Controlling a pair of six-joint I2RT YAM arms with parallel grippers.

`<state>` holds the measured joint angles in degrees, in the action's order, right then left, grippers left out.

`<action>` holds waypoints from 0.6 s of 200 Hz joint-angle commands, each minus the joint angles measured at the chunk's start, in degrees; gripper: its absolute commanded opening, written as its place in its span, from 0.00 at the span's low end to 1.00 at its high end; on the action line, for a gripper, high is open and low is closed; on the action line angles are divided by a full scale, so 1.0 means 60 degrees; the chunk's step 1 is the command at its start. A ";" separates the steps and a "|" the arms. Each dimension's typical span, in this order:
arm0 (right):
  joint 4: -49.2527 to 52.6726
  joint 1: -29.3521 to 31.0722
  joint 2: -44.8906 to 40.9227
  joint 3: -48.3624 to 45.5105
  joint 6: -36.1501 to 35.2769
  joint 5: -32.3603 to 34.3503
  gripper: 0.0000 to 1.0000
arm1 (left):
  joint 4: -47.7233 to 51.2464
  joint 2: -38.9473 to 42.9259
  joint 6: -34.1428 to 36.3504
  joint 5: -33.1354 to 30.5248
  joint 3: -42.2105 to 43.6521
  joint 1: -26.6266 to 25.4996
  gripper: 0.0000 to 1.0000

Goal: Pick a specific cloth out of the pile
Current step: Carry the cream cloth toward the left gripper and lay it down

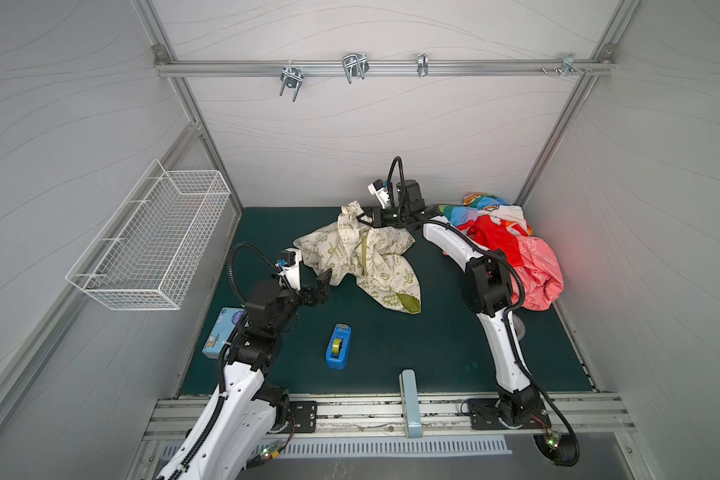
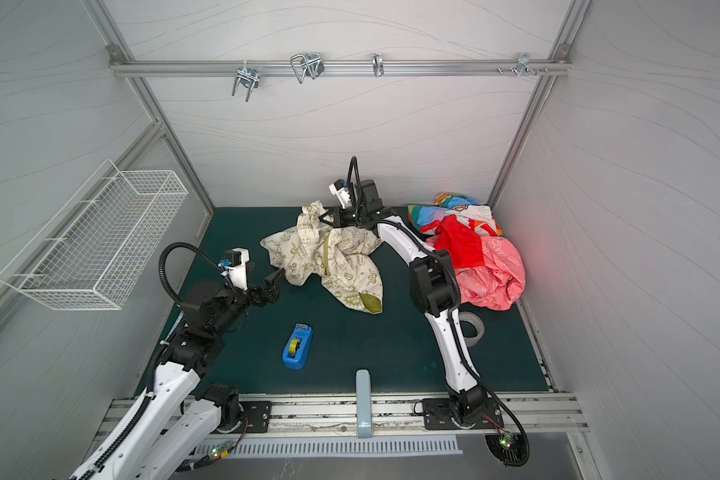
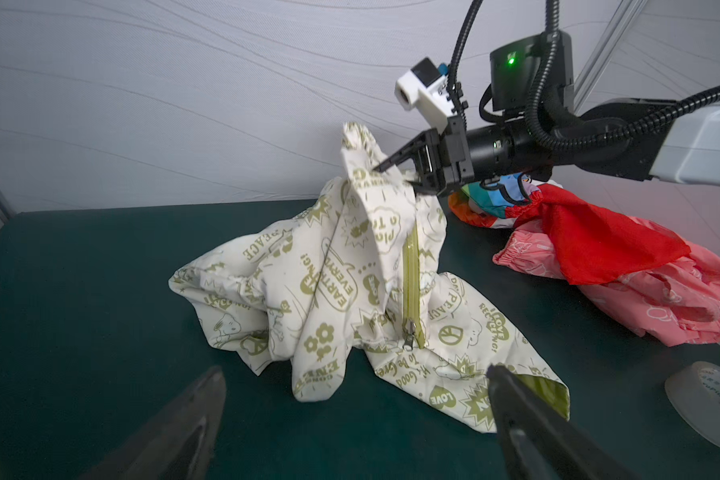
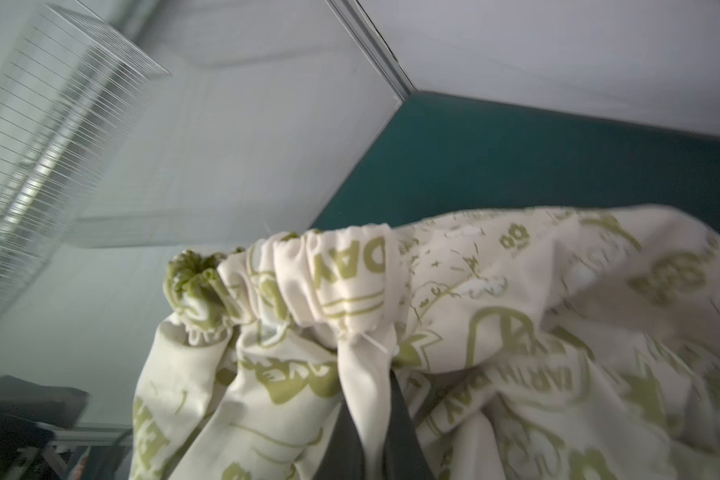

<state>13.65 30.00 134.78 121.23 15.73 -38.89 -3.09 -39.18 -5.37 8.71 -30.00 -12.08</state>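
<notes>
My right gripper moves down next, tilting down onto the spread cloth (image 1: 385, 244) beside the green zip, and lets go of the lifted fold, since the pile sits well apart.
The cloth (image 1: 364, 259) (image 2: 329, 255) (image 3: 341, 286) (image 4: 474, 316) is cream with olive-green words and badges and a green zip. It lies spread on the dark green mat, and one gathered edge is lifted into a peak at the back. My right gripper (image 1: 360, 218) (image 2: 324, 216) (image 3: 393, 176) (image 4: 375, 399) is shut on that lifted fold. The pile (image 1: 516, 249) (image 2: 474, 249) (image 3: 599, 245) of pink, red and multicolour cloths sits at the back right, apart from the cream cloth. My left gripper (image 1: 323, 286) (image 2: 276, 283) (image 3: 356, 369) hovers open and empty just left of the cloth's near edge.
A blue tape dispenser (image 1: 338, 345) (image 2: 297, 347) stands on the mat in front. Near the left arm is a tissue box (image 1: 221, 332). A tape roll (image 2: 472, 328) (image 3: 707, 403) lies by the right arm. A white wire basket (image 1: 150, 237) hangs on the left wall.
</notes>
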 commanded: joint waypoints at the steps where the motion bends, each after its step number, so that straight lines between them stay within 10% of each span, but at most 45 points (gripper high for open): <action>1: 0.2010 0.0123 -0.1098 -0.0398 -0.2088 0.1807 0.00 | -0.0509 -0.0019 0.0028 -0.0105 0.0019 -0.0024 0.99; 33: 0.3804 0.0316 -0.0922 -0.0675 -0.2748 0.4557 0.01 | -0.0502 -0.0051 0.0045 -0.0098 0.0020 -0.0023 0.99; 84: 0.5390 0.0496 0.0782 0.0465 -0.2756 0.6471 0.60 | -0.0515 -0.0109 0.0087 -0.0048 0.0006 -0.0026 0.99; 120: 0.6203 0.1008 0.2191 0.2079 -0.2710 0.6499 0.67 | -0.0548 -0.0087 0.0073 -0.0047 0.0034 -0.0023 0.99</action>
<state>42.70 32.97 142.41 129.23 0.60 -3.14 -3.75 -39.92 -5.17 8.56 -29.95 -12.08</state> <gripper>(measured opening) 0.663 0.989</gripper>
